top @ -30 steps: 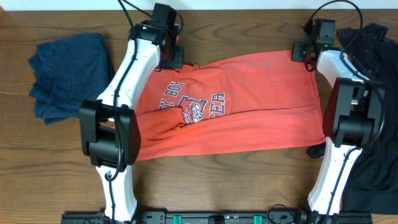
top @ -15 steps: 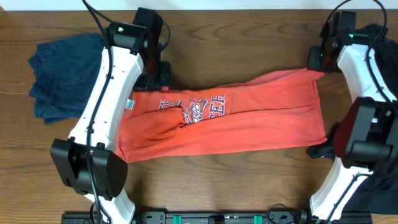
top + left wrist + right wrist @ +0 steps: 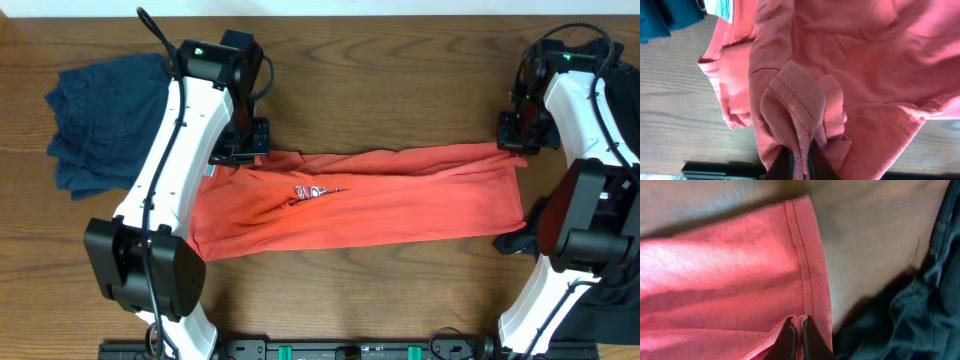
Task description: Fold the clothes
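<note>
The shirt's hemmed corner draws back next in my right gripper over the shirt's near part beside the black garment for release, since that part lies back from the fingers.
The coral-red T-shirt [image 3: 380, 205] lies across the table's middle as a long folded band, its lettering [image 3: 315, 190] mostly tucked under. My left gripper [image 3: 245, 152] is shut on a bunched edge of the shirt's left end; in the left wrist view the cloth [image 3: 840, 60] hangs from the jaws [image 3: 799, 157]. My right gripper [image 3: 512, 143] is shut on the hemmed right corner; in the right wrist view the hem [image 3: 807, 270] runs into the jaws [image 3: 799, 330]. A navy-blue garment [image 3: 105, 120] lies at the left. A black garment [image 3: 615, 250] lies at the right.
The wooden table [image 3: 380, 80] shows behind the shirt. The black garment [image 3: 910, 310] lies close beside the right gripper. The navy garment's corner [image 3: 660, 20] shows in the left wrist view. The arm bases stand at the front edge.
Both grippers have carried the shirt's far edge toward the front, folding it over itself. The lettering is now mostly covered and the shirt is a narrower band.
</note>
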Controlling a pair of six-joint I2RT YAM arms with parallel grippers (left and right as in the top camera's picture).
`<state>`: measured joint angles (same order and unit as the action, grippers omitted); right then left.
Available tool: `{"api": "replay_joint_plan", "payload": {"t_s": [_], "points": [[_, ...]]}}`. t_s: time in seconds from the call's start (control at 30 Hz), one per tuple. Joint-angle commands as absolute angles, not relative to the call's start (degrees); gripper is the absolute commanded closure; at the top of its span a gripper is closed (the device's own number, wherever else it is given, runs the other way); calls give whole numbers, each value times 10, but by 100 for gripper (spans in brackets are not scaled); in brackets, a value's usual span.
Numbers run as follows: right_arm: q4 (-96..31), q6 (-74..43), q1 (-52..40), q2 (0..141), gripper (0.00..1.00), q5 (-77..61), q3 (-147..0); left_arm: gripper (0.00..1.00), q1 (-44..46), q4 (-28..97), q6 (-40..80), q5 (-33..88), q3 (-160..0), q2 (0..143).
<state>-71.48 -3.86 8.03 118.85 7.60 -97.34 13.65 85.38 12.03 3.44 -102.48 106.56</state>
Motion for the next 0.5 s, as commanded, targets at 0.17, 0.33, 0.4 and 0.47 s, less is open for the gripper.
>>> {"api": "replay_joint_plan", "payload": {"t_s": [0.17, 0.33, 0.4, 0.47], "points": [[-789, -43, 99, 1183, 96, 96, -975, 94, 135, 856, 128, 17, -958, 1067], [-815, -42, 99, 1183, 95, 83, -974, 94, 135, 852, 128, 17, -926, 1067], [-818, -42, 99, 1183, 92, 74, -974, 94, 135, 852, 128, 19, -921, 1067], [-822, -42, 99, 1183, 90, 68, -974, 94, 135, 853, 128, 20, -920, 1067]]}}
